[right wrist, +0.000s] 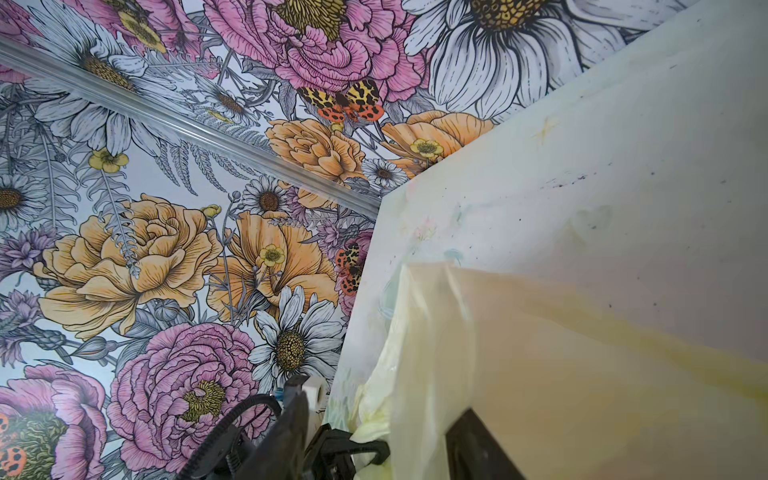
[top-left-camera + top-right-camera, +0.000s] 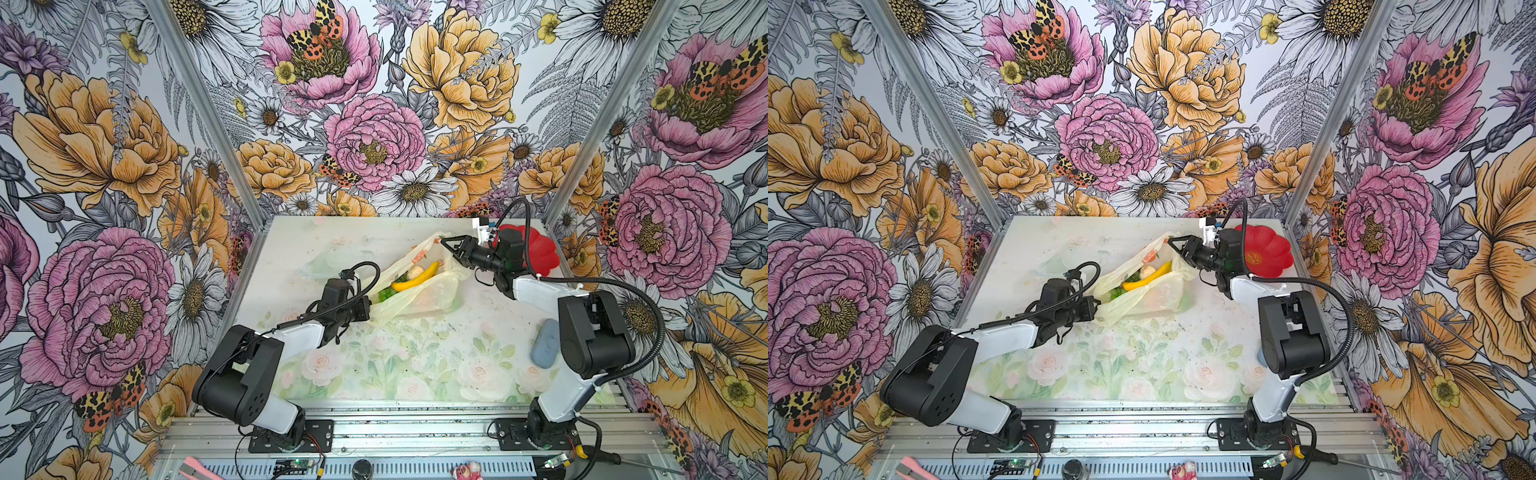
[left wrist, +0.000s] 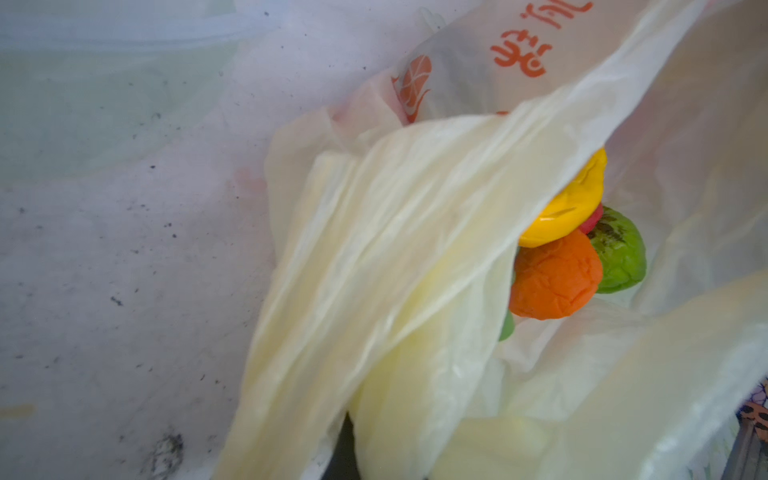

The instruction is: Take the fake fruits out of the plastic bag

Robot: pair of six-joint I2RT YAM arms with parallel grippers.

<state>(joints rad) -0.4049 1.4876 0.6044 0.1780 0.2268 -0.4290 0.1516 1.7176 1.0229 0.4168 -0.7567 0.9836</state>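
Observation:
The bag's folds partly hide the banana. My left gripper will next ease the bag's gathered end (image 2: 377,313) (image 3: 408,412) between its fingers toward the fruits just beyond and open to free the folds.
The plastic bag (image 2: 419,297) lies in the middle of the table with its mouth towards the back right. In both top views a yellow banana (image 2: 415,279), a cream piece (image 2: 414,272) and green grapes (image 2: 388,293) show inside it. The left wrist view looks into the bag (image 3: 395,232) at an orange (image 3: 555,276), a green round fruit (image 3: 619,253) and the banana (image 3: 569,203). My left gripper (image 2: 370,311) is shut on the bag's near-left end, its fingertips buried in film. My right gripper (image 2: 447,245) stands open at the bag's mouth; pale film (image 1: 419,353) hangs between its spread fingers (image 1: 297,409).
A red flower-shaped plate (image 2: 546,249) sits at the back right, partly behind my right arm. A grey-blue oval pad (image 2: 545,343) lies at the right near that arm's elbow. A clear film piece (image 2: 318,259) lies behind my left gripper.

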